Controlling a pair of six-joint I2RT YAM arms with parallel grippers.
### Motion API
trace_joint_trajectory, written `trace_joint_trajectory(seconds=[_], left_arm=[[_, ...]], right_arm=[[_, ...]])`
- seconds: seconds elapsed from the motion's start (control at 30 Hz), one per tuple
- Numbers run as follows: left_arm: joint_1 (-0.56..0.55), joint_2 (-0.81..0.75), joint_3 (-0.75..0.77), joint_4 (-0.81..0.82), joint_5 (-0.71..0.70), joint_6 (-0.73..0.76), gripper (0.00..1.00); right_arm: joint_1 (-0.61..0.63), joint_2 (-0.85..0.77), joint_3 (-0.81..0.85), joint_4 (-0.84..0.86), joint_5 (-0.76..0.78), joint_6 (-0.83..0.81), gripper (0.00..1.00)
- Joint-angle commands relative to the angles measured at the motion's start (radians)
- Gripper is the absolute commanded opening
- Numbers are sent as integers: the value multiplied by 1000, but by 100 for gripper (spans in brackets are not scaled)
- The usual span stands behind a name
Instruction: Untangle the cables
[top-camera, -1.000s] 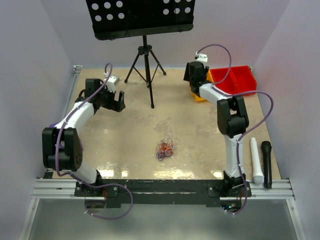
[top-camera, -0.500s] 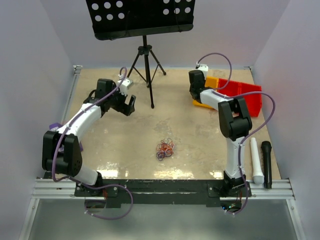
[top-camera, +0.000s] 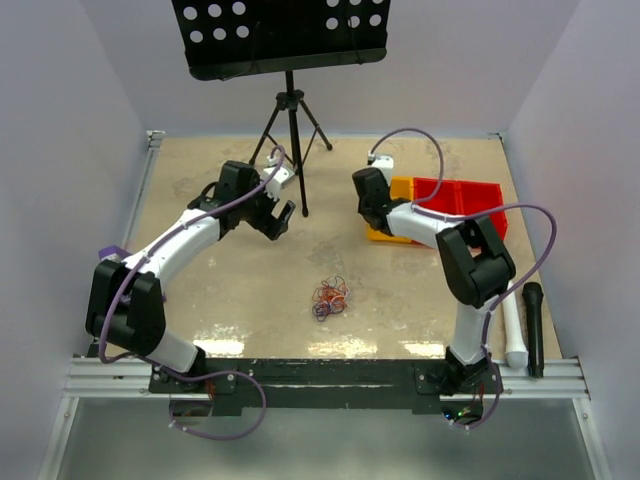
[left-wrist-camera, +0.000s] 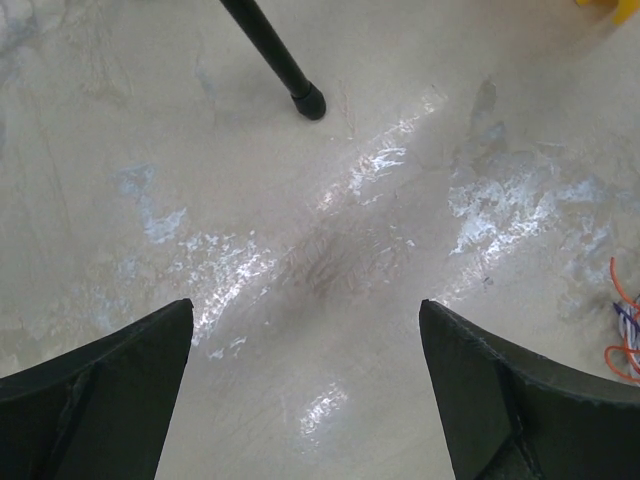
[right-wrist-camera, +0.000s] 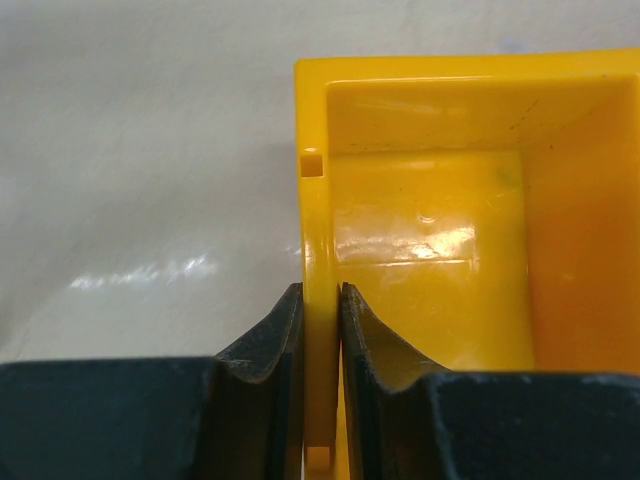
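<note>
The bins are away from the tangle, so the robot's right gripper should drag the yellow bin past the tripod foot and a little back, and then open.
The cables (top-camera: 330, 297) lie as a small tangle of red, orange and purple wires on the table near its middle front. Their edge shows at the right border of the left wrist view (left-wrist-camera: 625, 338). My left gripper (top-camera: 279, 221) hangs open over bare table, up and to the left of the tangle, with nothing between its fingers (left-wrist-camera: 305, 312). My right gripper (top-camera: 371, 216) is shut on the left wall of a yellow bin (right-wrist-camera: 430, 210), one finger inside and one outside (right-wrist-camera: 320, 300).
The yellow bin (top-camera: 401, 187) sits against two red bins (top-camera: 458, 198) at the right. A music stand's tripod (top-camera: 290, 125) stands at the back, one foot (left-wrist-camera: 311, 101) close to my left gripper. A white stick (top-camera: 516, 340) and a black stick (top-camera: 533, 322) lie at the right front.
My right gripper shut on the yellow bin's wall and dragged the yellow and red bins toward the front and slightly left. My left arm swung right, toward the centre, still open.
</note>
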Motion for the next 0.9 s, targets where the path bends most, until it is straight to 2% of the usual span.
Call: trace_joint_trajectory(seconds=[0.0,0.13,0.53,0.87], left_arm=[[9,-7,20,13,-60,11,100],[10,-27,-7,22,-97,11,100],[12,-79,-53,24,-134,17,100],[16,-113,-79,31,-161,16,100]], right_arm=[[106,-66,-24,52,-42,101,5],[197,-77,-40,68,-63,110,6],[441,-2,5,8,-43,294,5],[484,47,71,9,-69,342,8]])
